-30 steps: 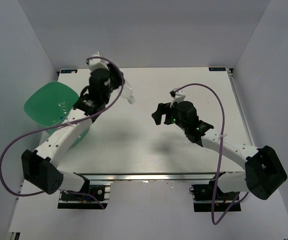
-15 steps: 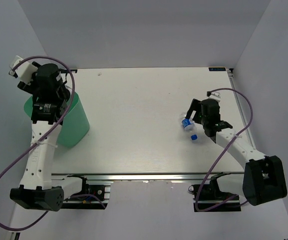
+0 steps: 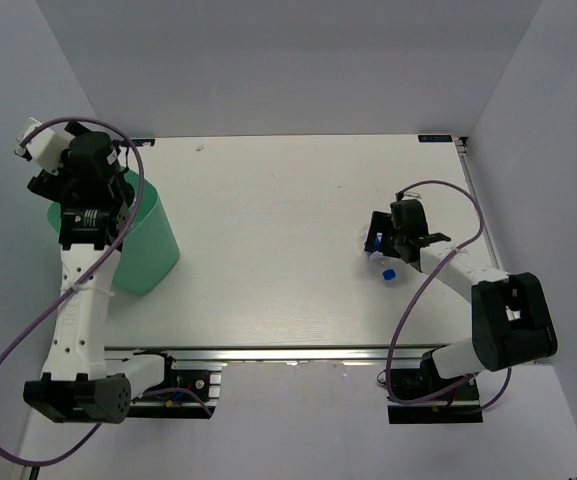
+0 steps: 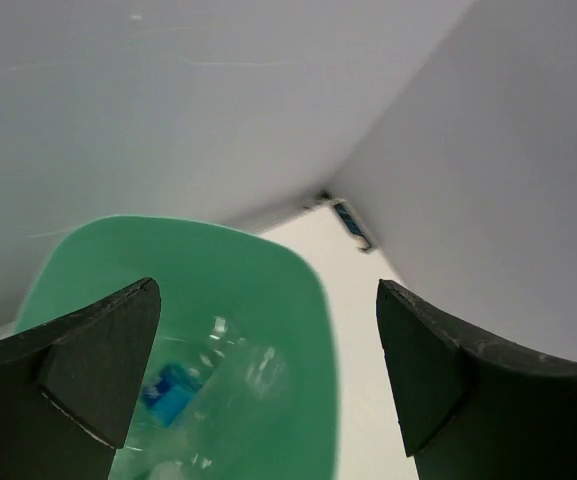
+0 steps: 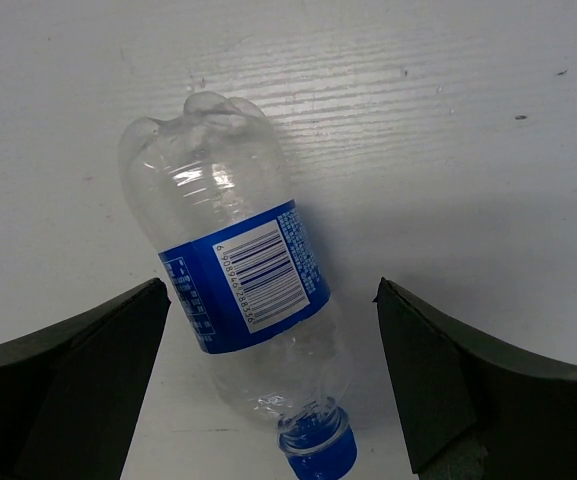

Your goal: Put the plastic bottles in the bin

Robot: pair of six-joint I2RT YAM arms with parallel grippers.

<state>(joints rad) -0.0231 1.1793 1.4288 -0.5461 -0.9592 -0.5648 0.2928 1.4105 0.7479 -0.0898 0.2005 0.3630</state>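
My right gripper comes down over the cap-side edge of the blue label next and closes across the bottle. Its open fingers already are on either side of the bottle there.
The mint-green bin stands at the table's left edge. My left gripper hangs above it, open; in the left wrist view its fingers frame the bin's inside. A blurred clear bottle with a blue label lies loose inside the bin, touching neither finger. At the right, another clear bottle with a blue label and a blue cap lies on its side on the table. My right gripper is open and straddles this bottle around its label.
White walls close in the table on the left, back and right. The bin sits close to the left wall. The right arm's base and cable take up the near right corner.
The left arm swung from the table's back middle to over the bin, then opened and let its bottle go into the bin. The right gripper drew in over the lying bottle.
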